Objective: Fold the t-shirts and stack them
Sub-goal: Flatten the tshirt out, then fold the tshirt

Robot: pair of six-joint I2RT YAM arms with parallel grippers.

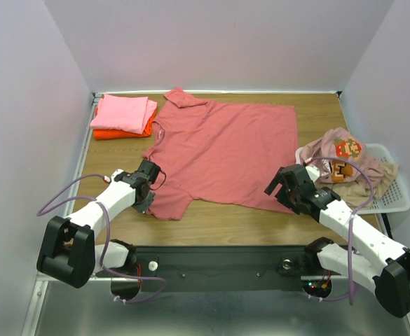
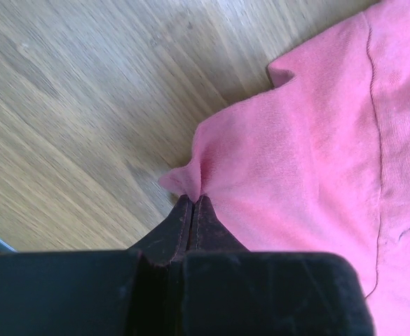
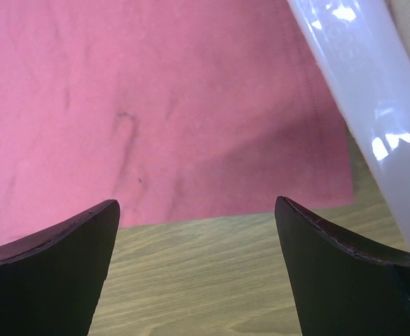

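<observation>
My right gripper will next lower and move toward the right in the wrist view onto the shirt's near hem (image 1: pixel 277 208) (image 3: pixel 290 204) beside the corner, as the shirt's corner is outside its open fingers.
A dusty rose-red t-shirt (image 1: pixel 226 150) lies spread flat on the wooden table. My left gripper (image 1: pixel 152 183) is shut on a pinch of its near-left sleeve edge (image 2: pixel 187 178). My right gripper (image 1: pixel 283 183) is open and empty, just above the shirt's near-right hem corner (image 3: pixel 331 182). A folded light pink t-shirt (image 1: pixel 124 112) lies on a folded bright orange t-shirt (image 1: pixel 124 131) at the far left. The pale pink pixel-print t-shirt (image 1: pixel 341 150) and a beige t-shirt (image 1: pixel 366 187) lie crumpled in the basket.
A white plastic mesh basket (image 1: pixel 394 199) stands at the table's right edge; its rim (image 3: pixel 362 98) shows close to my right gripper. White walls enclose the table on three sides. Bare wood (image 1: pixel 219 224) lies between the shirt and the arm bases.
</observation>
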